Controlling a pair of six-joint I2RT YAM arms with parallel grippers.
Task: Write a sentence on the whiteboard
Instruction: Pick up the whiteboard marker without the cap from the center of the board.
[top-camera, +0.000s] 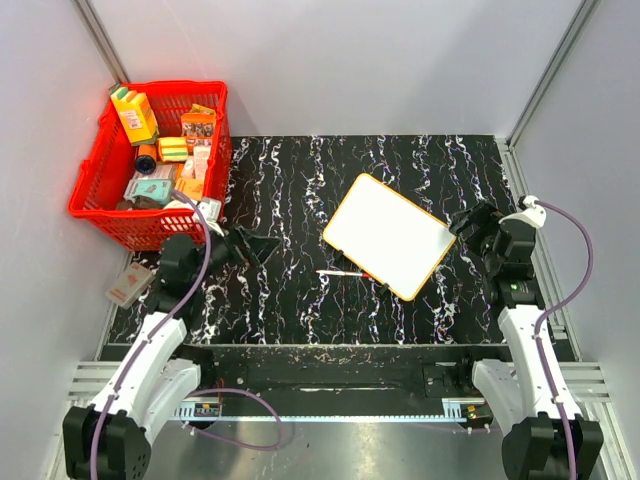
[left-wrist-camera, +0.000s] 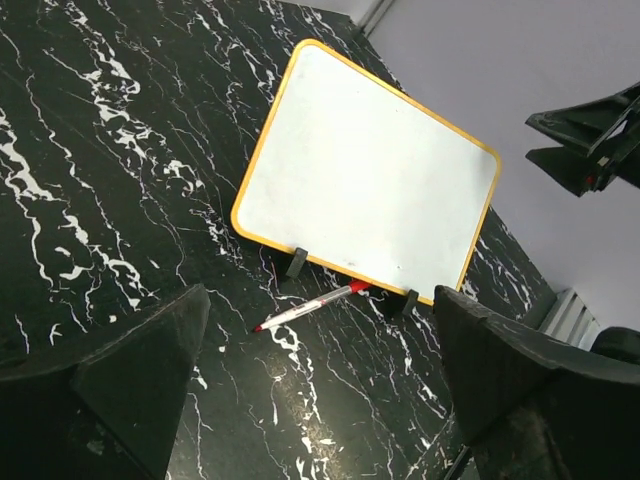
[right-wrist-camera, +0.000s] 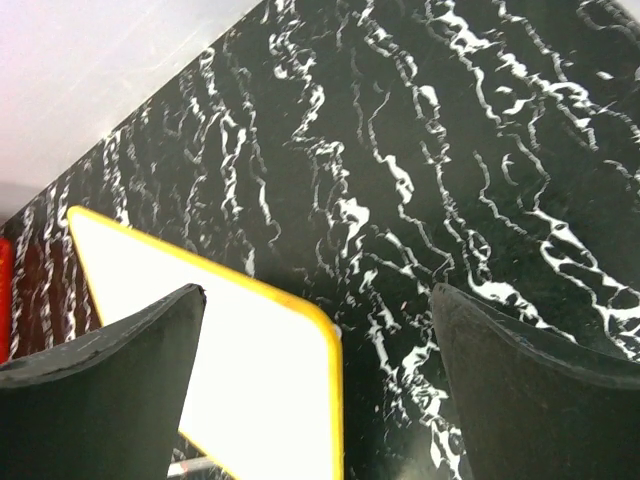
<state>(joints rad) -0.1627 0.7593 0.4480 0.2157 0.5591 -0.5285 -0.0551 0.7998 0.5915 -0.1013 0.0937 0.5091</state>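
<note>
My left gripper moves toward the whiteboard and down to the white body's other end (top-camera: 330, 272) (left-wrist-camera: 284, 317) next, since the red cap meets the whiteboard's near edge.
The whiteboard (top-camera: 388, 235) lies flat and turned at an angle, right of the table's middle. Its white face is blank; no sentence shows on it. It also shows in the left wrist view (left-wrist-camera: 365, 170) and the right wrist view (right-wrist-camera: 250, 370). A marker pen (top-camera: 340, 271) with a red cap lies on the table by the board's near edge, and also shows in the left wrist view (left-wrist-camera: 310, 306). My left gripper (top-camera: 255, 245) is open and empty, left of the pen. My right gripper (top-camera: 468, 222) is open and empty at the board's right corner.
A red basket (top-camera: 150, 218) full of small boxes and packets stands at the back left. A small packet (top-camera: 130, 283) lies off the mat's left edge. Two black clips (left-wrist-camera: 296, 262) sit on the board's near rim. Grey walls close in both sides.
</note>
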